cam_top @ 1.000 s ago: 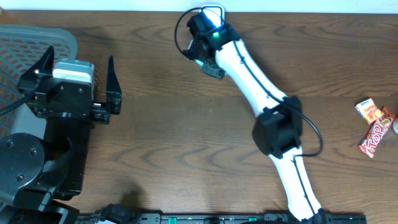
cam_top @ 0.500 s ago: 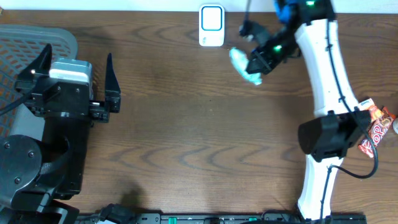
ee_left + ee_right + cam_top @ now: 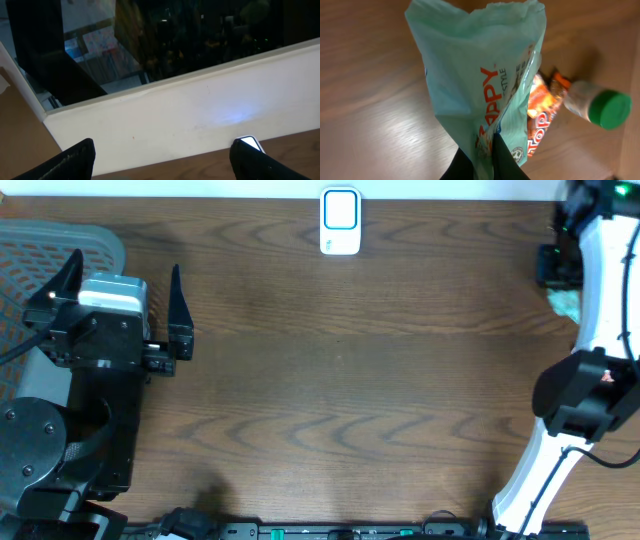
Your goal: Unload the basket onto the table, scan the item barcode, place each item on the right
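Observation:
The teal pack of wipes (image 3: 563, 302) comes back down beside the orange tissue pack next, lowered by my right gripper.
My right gripper (image 3: 487, 160) is shut on the bottom seam of a mint-green pack of wipes (image 3: 475, 75) with red lettering. In the overhead view the pack of wipes (image 3: 563, 302) hangs by the table's far right edge, under the right gripper (image 3: 552, 268). The white barcode scanner (image 3: 340, 220) with a blue face stands at the back middle of the table, far to the left of the pack of wipes. One of its corners (image 3: 248, 143) shows in the left wrist view. My left gripper (image 3: 128, 265) stays at the left, open and holding nothing, its fingers wide apart (image 3: 167, 165).
Below the pack of wipes lie an orange tissue pack (image 3: 540, 107) and a small bottle with a green cap (image 3: 600, 107) near the table's right edge. A grey mesh basket (image 3: 60, 245) sits at the back left. A white wall ledge (image 3: 190, 110) runs behind the table.
The right arm has swung from the scanner at the back middle over to the table's right edge, carrying the green pack of wipes. The left arm has not moved.

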Robot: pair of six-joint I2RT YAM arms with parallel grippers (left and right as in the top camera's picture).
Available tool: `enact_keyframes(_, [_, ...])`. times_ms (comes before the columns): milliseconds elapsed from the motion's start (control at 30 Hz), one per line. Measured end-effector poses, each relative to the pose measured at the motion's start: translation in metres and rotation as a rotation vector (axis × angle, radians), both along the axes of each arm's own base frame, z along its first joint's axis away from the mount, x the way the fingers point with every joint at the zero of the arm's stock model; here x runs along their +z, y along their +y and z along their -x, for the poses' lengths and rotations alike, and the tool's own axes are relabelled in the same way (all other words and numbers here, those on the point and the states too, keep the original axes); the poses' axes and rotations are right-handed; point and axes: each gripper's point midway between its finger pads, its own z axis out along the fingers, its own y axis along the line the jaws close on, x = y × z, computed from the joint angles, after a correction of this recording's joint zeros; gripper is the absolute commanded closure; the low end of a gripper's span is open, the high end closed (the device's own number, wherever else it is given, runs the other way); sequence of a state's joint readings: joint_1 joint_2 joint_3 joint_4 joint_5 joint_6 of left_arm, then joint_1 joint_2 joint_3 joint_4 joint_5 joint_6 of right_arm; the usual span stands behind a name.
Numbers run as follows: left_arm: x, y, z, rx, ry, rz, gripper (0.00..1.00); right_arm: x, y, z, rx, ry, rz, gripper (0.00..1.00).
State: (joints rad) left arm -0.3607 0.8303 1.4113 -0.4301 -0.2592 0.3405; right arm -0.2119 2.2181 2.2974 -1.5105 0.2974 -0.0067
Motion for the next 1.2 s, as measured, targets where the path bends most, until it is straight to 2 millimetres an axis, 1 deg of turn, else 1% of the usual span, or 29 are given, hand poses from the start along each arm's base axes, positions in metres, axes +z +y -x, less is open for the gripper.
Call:
enact_keyframes(33, [0.000, 0.000, 0.000, 0.000, 0.000, 0.000, 0.14, -0.010, -0.014, 0.004, -0.057, 0.007, 0.026, 0.99])
enact_keyframes(167, [0.000, 0.000, 0.000, 0.000, 0.000, 0.000, 0.14, -0.049, -0.044, 0.023, -0.193, 0.063, 0.103, 0.99])
enact_keyframes(267, [-0.004, 0.000, 0.000, 0.000, 0.015, -0.006, 0.14, -0.082, -0.057, 0.035, -0.256, 0.082, 0.118, 0.99])
enact_keyframes(333, [-0.006, 0.000, 0.000, 0.000, 0.025, -0.010, 0.14, -0.097, -0.060, 0.039, -0.282, 0.080, 0.107, 0.99])
enact_keyframes(367, [-0.008, 0.000, 0.000, 0.000, 0.030, -0.011, 0.14, -0.103, -0.061, 0.040, -0.291, 0.078, 0.097, 0.95])
enact_keyframes(400, [-0.007, 0.000, 0.000, 0.000, 0.029, -0.011, 0.14, -0.108, -0.060, 0.041, -0.299, 0.074, 0.084, 0.83])
enact_keyframes(467, [-0.005, 0.000, 0.000, 0.000, 0.019, -0.008, 0.14, -0.113, -0.060, 0.040, -0.318, 0.057, 0.063, 0.45])
enact_keyframes(500, [-0.004, 0.000, 0.000, 0.000, 0.014, -0.005, 0.14, -0.114, -0.061, 0.038, -0.318, 0.046, 0.059, 0.21])
enact_keyframes(533, [-0.003, 0.000, 0.000, 0.000, 0.013, -0.005, 0.14, -0.114, -0.060, 0.035, -0.319, 0.033, 0.052, 0.01])
enact_keyframes(667, [0.002, 0.003, 0.000, 0.016, -0.007, -0.003, 0.14, -0.115, -0.060, 0.028, -0.297, 0.012, 0.043, 0.01])
enact_keyframes(833, [0.014, 0.023, 0.002, 0.131, -0.056, 0.017, 0.14, -0.114, -0.058, 0.026, -0.263, 0.016, 0.026, 0.01])
enact_keyframes(900, [0.016, 0.029, 0.003, 0.167, -0.060, 0.018, 0.14, -0.110, -0.052, 0.022, -0.240, 0.010, -0.011, 0.01])
enact_keyframes(967, [0.016, 0.033, 0.004, 0.189, -0.060, 0.020, 0.14, -0.102, -0.046, 0.015, -0.214, -0.006, -0.053, 0.01])
enact_keyframes(1033, [0.016, 0.036, 0.006, 0.204, -0.064, 0.024, 0.14, -0.086, -0.039, 0.004, -0.178, -0.040, -0.106, 0.01])
enact_keyframes(1100, [0.018, 0.040, 0.010, 0.217, -0.071, 0.025, 0.14, -0.063, -0.034, -0.009, -0.143, -0.093, -0.143, 0.01])
enact_keyframes(1200, [0.024, 0.046, 0.023, 0.226, -0.098, 0.030, 0.14, -0.015, -0.028, -0.036, -0.089, -0.228, -0.184, 0.01])
